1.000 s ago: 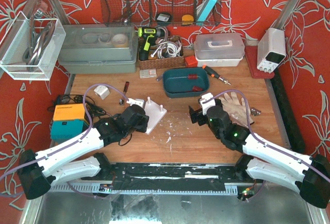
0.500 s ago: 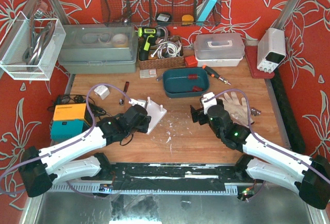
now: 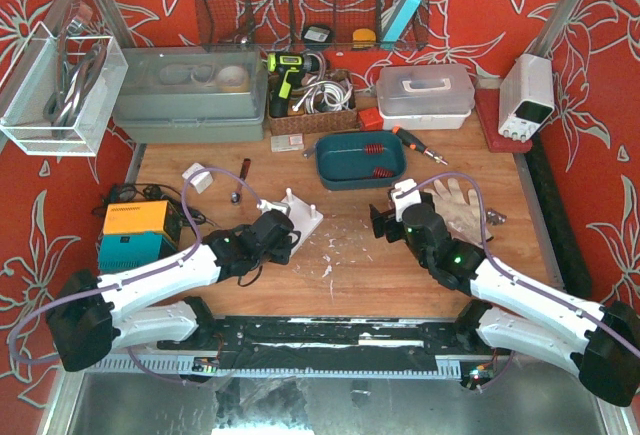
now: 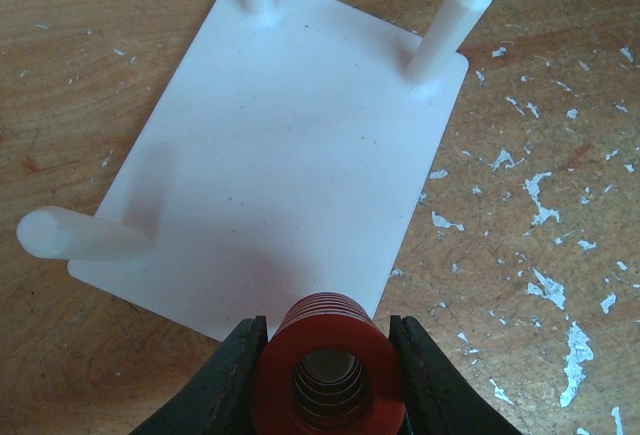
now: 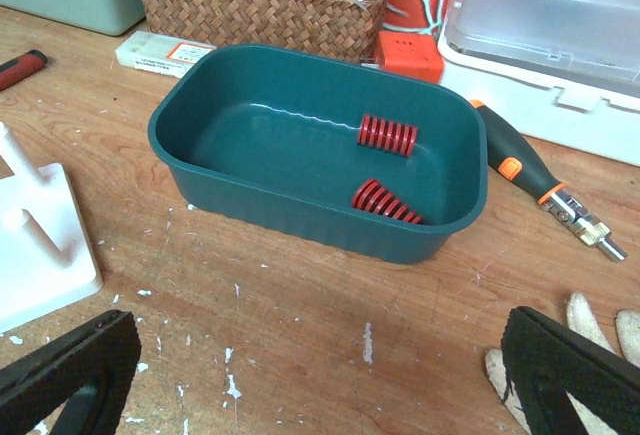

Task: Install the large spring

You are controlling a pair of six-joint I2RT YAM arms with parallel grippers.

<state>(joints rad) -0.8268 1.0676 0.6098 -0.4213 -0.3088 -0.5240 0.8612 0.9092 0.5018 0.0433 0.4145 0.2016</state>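
Note:
My right gripper will next reach outward past the near spring and go down onto the far red spring point(image 3: 373, 148), because that spring lies in the tray, farther outward and lower.
My left gripper point(image 4: 328, 355) is shut on a large red spring point(image 4: 330, 363), seen end-on over the near corner of the white peg plate point(image 4: 290, 145); through its bore I see a pale peg. Three other white pegs point(image 4: 448, 25) stand on the plate. In the top view the left gripper point(image 3: 283, 238) sits at the plate's near edge point(image 3: 305, 217). My right gripper point(image 5: 320, 375) is open and empty above bare wood, near the teal tray point(image 5: 250, 170), which holds three red springs point(image 5: 388, 136). In the top view the right gripper point(image 3: 384, 223) is below the tray point(image 3: 330, 175).
A wicker basket point(image 5: 270, 10), a clear lidded box point(image 5: 550, 15) and a screwdriver point(image 5: 535, 185) lie behind and beside the tray. A white glove point(image 3: 462, 210) lies right of my right arm. An orange and teal box point(image 3: 132, 233) stands at the left. White flakes dot the wood.
My left gripper with the red spring has moved right and nearer, from the plate's left side to its near corner. The right arm has barely moved.

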